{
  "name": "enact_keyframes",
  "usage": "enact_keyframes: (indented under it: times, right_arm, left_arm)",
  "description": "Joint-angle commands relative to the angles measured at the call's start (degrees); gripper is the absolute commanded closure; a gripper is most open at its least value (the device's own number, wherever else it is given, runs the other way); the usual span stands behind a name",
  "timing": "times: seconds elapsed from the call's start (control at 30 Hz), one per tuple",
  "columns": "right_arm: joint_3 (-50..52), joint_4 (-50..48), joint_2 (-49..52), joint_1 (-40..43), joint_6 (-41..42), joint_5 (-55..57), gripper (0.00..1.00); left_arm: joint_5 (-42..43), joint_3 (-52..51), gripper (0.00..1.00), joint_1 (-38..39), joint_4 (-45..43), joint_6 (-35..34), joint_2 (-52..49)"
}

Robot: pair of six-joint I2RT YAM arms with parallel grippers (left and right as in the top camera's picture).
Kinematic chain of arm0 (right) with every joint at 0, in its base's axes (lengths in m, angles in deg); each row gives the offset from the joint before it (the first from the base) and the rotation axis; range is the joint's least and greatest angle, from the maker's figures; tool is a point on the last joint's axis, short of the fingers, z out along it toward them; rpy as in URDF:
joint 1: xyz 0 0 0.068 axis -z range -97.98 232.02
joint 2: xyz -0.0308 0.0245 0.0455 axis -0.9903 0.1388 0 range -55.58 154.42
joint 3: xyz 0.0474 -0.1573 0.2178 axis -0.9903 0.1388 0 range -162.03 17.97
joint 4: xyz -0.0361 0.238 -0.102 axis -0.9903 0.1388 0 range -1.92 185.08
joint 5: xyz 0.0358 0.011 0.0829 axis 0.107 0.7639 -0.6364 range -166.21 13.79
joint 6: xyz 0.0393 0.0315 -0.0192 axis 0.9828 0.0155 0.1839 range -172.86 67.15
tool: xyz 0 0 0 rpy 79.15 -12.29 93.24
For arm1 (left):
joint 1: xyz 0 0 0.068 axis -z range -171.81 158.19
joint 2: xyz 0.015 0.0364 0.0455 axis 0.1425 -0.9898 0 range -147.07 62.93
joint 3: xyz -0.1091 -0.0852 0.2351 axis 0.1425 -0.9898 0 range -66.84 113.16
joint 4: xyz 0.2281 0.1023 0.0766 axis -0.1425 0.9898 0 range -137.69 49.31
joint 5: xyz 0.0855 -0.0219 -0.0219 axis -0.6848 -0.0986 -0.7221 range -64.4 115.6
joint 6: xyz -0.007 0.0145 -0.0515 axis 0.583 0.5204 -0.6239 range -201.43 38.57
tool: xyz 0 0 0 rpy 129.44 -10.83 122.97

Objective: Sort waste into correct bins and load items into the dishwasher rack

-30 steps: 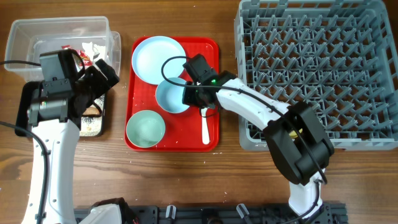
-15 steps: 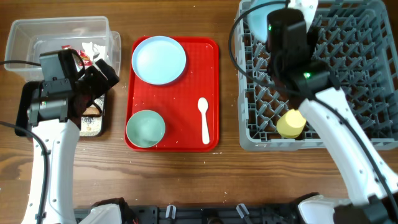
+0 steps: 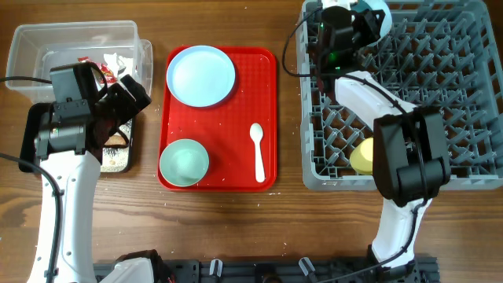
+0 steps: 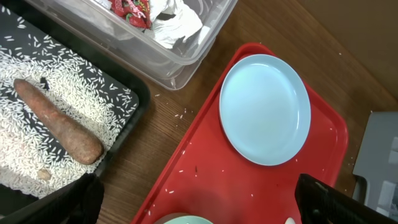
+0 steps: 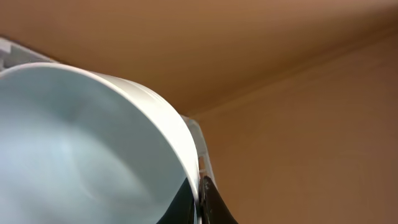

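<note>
The pegs below my right gripper at the grey rack's far end are empty, so I will lower the light blue bowl among them next.
My right gripper [image 3: 363,22] is shut on the rim of the light blue bowl [image 3: 380,14], held at the far left corner of the grey dishwasher rack [image 3: 424,102]. The right wrist view shows my fingers [image 5: 199,200] pinching the bowl's rim [image 5: 81,143]. A yellow cup [image 3: 367,156] lies in the rack's near left part. The light blue plate [image 3: 200,75], pale green bowl [image 3: 185,163] and white spoon [image 3: 257,152] sit on the red tray [image 3: 236,177]. My left gripper [image 3: 130,93] is open and empty [image 4: 199,208] above the gap between the bins and the tray.
The clear tub [image 3: 47,39] holds the red-and-white wrapper [image 4: 134,9] and paper scraps. The black tray [image 4: 134,99] holds rice [image 4: 43,68], the brown food piece [image 4: 59,121] and a small lump [image 4: 42,175]. A few rice grains lie on the red tray [image 4: 205,180].
My right arm lifted the light blue bowl off the red tray and carried it to the rack's far left corner. The left arm has not moved.
</note>
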Motion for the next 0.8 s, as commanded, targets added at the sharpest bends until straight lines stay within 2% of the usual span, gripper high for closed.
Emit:
enact_keyframes:
  times: [0.0, 0.17, 0.23, 0.33, 0.37, 0.47, 0.5, 0.6, 0.63, 0.7, 0.77]
  right_arm:
    - [-0.79, 0.70, 2.23, 0.26, 0.87, -0.57, 0.96]
    - [-0.79, 2.73, 2.49, -0.79, 1.29, -0.79, 0.95]
    - [-0.79, 4.00, 2.49, -2.32, 1.29, -0.02, 0.76]
    - [-0.79, 4.00, 2.49, -4.02, 1.31, 2.58, 0.75]
    - [-0.79, 4.00, 2.49, -4.61, 1.29, 3.23, 0.67]
    - [-0.79, 3.98, 2.49, -6.62, 1.33, 6.01, 0.05]
    - [-0.79, 3.96, 2.49, -7.15, 1.36, 6.03, 0.00]
    - [-0.79, 2.56, 2.12, -9.97, 3.10, 5.90, 0.00]
    - [-0.79, 2.08, 1.75, -10.38, 5.29, 6.34, 0.01]
    - [-0.79, 2.03, -1.31, -11.61, 14.78, 6.14, 0.00]
    - [-0.79, 2.49, -5.40, -13.03, 18.56, 3.08, 0.00]
  left_arm:
    - [0.68, 0.79, 0.00, 0.26, -0.13, 1.31, 0.31]
    - [0.68, 0.79, 0.00, 0.26, -0.13, 1.31, 0.31]
    - [0.68, 0.79, 0.00, 0.26, -0.13, 1.31, 0.31]
    - [0.68, 0.79, 0.00, 0.26, -0.13, 1.31, 0.31]
    - [0.68, 0.79, 0.00, 0.26, -0.13, 1.31, 0.31]
    - [0.68, 0.79, 0.00, 0.26, -0.13, 1.31, 0.31]
    - [0.68, 0.79, 0.00, 0.26, -0.13, 1.31, 0.31]
    - [0.68, 0.79, 0.00, 0.26, -0.13, 1.31, 0.31]
    - [0.68, 0.79, 0.00, 0.26, -0.13, 1.31, 0.31]
    - [0.68, 0.79, 0.00, 0.26, -0.13, 1.31, 0.31]
    - [0.68, 0.79, 0.00, 0.26, -0.13, 1.31, 0.31]
